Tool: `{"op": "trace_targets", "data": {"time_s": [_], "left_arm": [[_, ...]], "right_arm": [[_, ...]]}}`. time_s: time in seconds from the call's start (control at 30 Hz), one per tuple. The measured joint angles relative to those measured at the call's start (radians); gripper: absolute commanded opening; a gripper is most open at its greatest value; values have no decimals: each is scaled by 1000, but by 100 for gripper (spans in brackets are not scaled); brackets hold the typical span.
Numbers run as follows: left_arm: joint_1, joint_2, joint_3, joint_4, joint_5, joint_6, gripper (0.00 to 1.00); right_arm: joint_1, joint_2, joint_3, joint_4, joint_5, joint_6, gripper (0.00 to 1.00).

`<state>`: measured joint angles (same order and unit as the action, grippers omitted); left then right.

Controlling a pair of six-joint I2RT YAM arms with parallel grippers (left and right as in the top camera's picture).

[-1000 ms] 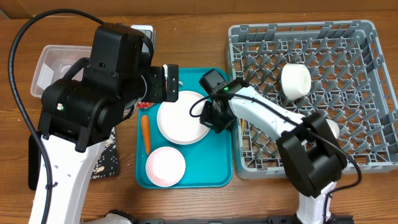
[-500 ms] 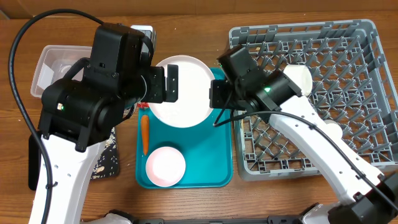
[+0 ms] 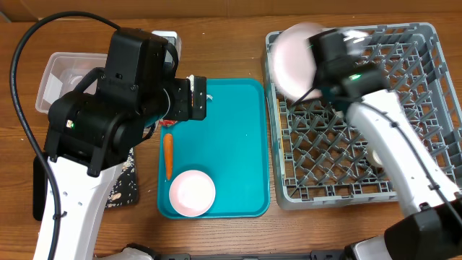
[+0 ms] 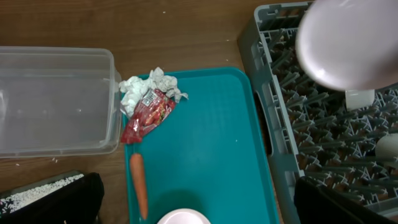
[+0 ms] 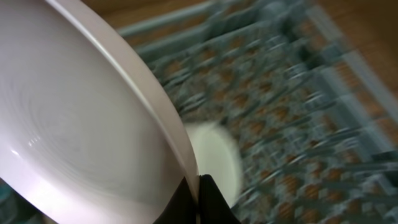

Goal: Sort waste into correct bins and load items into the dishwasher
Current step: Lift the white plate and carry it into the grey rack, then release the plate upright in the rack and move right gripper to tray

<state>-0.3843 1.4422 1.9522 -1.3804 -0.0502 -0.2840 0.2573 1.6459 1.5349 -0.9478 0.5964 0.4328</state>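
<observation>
My right gripper holds the plate and will next swing to the right in the overhead view across the dish rack. It will then lower the plate into the dish rack's back corner, where pegs stand empty (image 3: 405, 53).
My right gripper (image 3: 315, 72) is shut on the rim of a pale pink round plate (image 3: 292, 59), held tilted above the back left corner of the grey dish rack (image 3: 404, 173). The right wrist view shows that gripper (image 5: 200, 193) pinching the plate (image 5: 81, 143) edge, with a white cup (image 5: 214, 158) in the blurred rack (image 5: 298, 93) below. My left gripper (image 3: 196, 97) hangs open and holds nothing, over the back of the teal tray (image 3: 238, 130). Crumpled white paper (image 4: 146, 87) and a red wrapper (image 4: 148, 115) lie in the teal tray's (image 4: 211, 137) back left corner.
A carrot (image 3: 168, 155) and a small pinkish bowl (image 3: 192, 193) lie in the teal tray. A clear tub (image 3: 50, 79) stands at the far left. In front of it lies a black tray (image 3: 123, 189) with crumbs. My bulky left arm (image 3: 108, 108) hides part of the tub.
My right gripper lifted the plate off the teal tray and carried it right and back, over the rack. The left arm has not moved.
</observation>
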Motion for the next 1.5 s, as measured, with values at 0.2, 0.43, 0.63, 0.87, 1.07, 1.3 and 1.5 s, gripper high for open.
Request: {"op": "trace_targets", "data": {"time_s": [0.2, 0.43, 0.63, 0.87, 1.07, 1.3, 1.5], "left_arm": [[0, 0, 0, 0, -21, 0, 100], [0, 0, 0, 0, -37, 0, 100], [0, 0, 0, -1, -38, 0, 100], [0, 0, 0, -16, -41, 0, 100], [0, 0, 0, -21, -41, 0, 100], [0, 0, 0, -22, -41, 0, 100], [0, 0, 0, -30, -45, 0, 100]], "right_arm": [[-183, 0, 0, 80, 192, -29, 4], [-289, 7, 0, 81, 267, -70, 4], [-287, 63, -6, 14, 292, -112, 4], [-288, 105, -57, -18, 340, -126, 4], [-280, 106, -57, -48, 341, -127, 8], [-193, 106, -57, -169, 264, -124, 75], [-133, 71, -7, -257, 181, -69, 100]]}}
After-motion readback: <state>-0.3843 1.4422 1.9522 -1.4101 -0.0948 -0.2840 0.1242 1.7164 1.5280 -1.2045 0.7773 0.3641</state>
